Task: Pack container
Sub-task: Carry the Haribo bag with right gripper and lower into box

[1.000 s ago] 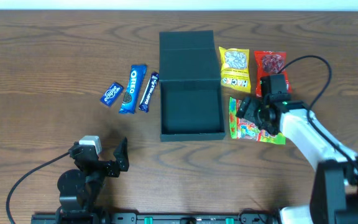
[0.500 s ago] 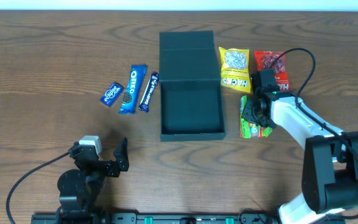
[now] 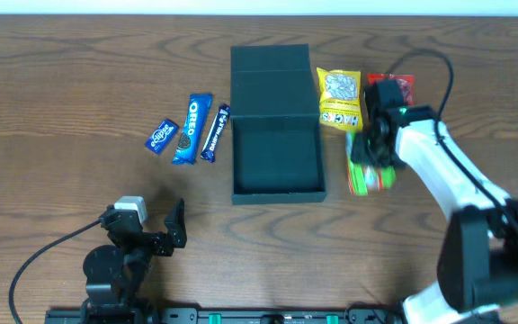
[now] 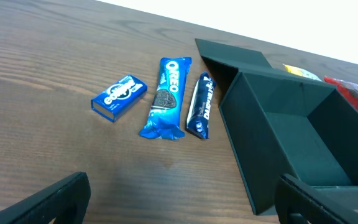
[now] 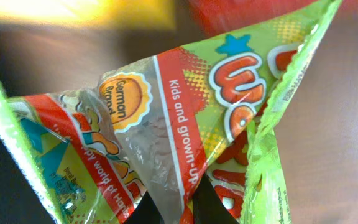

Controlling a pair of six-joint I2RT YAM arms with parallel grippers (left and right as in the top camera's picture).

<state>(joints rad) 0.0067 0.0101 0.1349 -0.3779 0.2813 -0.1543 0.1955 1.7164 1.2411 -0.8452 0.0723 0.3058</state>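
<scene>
Next, my right gripper rises and swings over the empty box, turning, then lowers the packet (image 3: 369, 174) inside the box's side by the dark blue bar.
The container (image 3: 277, 155) is a dark teal square box in the middle of the table, empty, its flap lid (image 3: 272, 81) folded open toward the back; the left wrist view shows its near wall (image 4: 253, 155). My right gripper (image 3: 373, 148) is shut on a green and red gummy packet (image 3: 369, 174), just right of the box. Close up, the crumpled packet (image 5: 166, 118) is pinched between the right gripper (image 5: 173, 208) fingers. My left gripper (image 3: 176, 225) stands open near the front left, and the left gripper (image 4: 182, 199) has only bare wood between its fingers.
A yellow packet (image 3: 340, 97) and a red packet (image 3: 394, 88) lie behind the right gripper. Left of the box lie a dark blue bar (image 3: 214, 132), an Oreo pack (image 3: 187, 129) and a small blue packet (image 3: 161, 136).
The right gripper has shut on the green gummy packet, which went from lying flat to bunched up, and has shifted slightly toward the back. The left arm has not moved.
</scene>
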